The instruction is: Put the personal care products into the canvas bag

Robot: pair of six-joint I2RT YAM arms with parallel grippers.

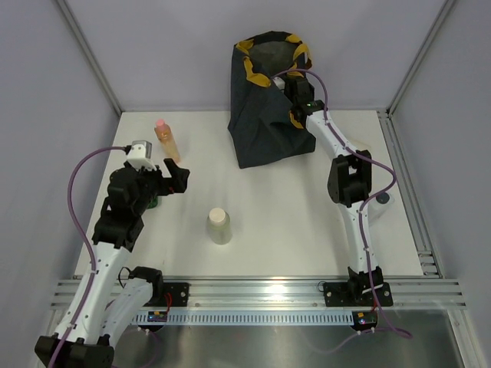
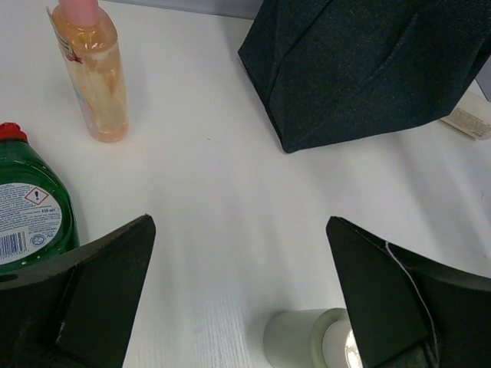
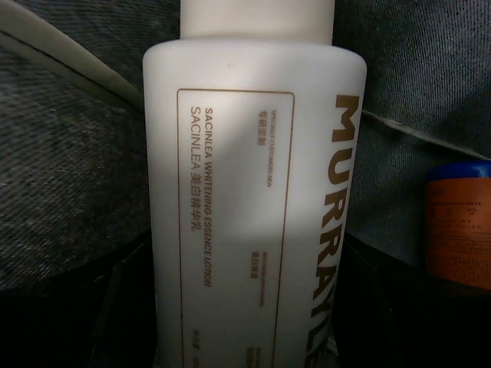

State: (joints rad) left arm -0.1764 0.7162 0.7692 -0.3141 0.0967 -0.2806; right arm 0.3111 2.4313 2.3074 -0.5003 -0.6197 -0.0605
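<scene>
The peach bottle (image 2: 96, 77) stands upright, so my open left gripper needs to move outward over its pink cap (image 2: 80, 11), then go down around the bottle's neck and close.
The canvas bag (image 1: 268, 115) stands upright at the back, dark navy with a mustard rim. My right gripper (image 1: 295, 90) reaches into its mouth. In the right wrist view that gripper (image 3: 249, 307) is shut on a cream lotion bottle (image 3: 253, 192) against the grey lining, with an orange bottle with a blue end (image 3: 458, 226) lying beside it. A peach bottle with a pink cap (image 1: 166, 140) stands at the back left. A pale green bottle (image 1: 219, 226) stands mid-table. My left gripper (image 1: 178, 178) hangs open between them with nothing in it; its view shows the peach bottle (image 2: 96, 77), the pale green bottle (image 2: 307, 337) and the bag (image 2: 368, 69).
A green dish-soap bottle with a red cap (image 2: 31, 207) lies flat just left of my left gripper (image 2: 239, 291), largely hidden under the arm in the top view. A cream bottle (image 2: 469, 119) lies by the bag's base. Grey walls close the table on three sides.
</scene>
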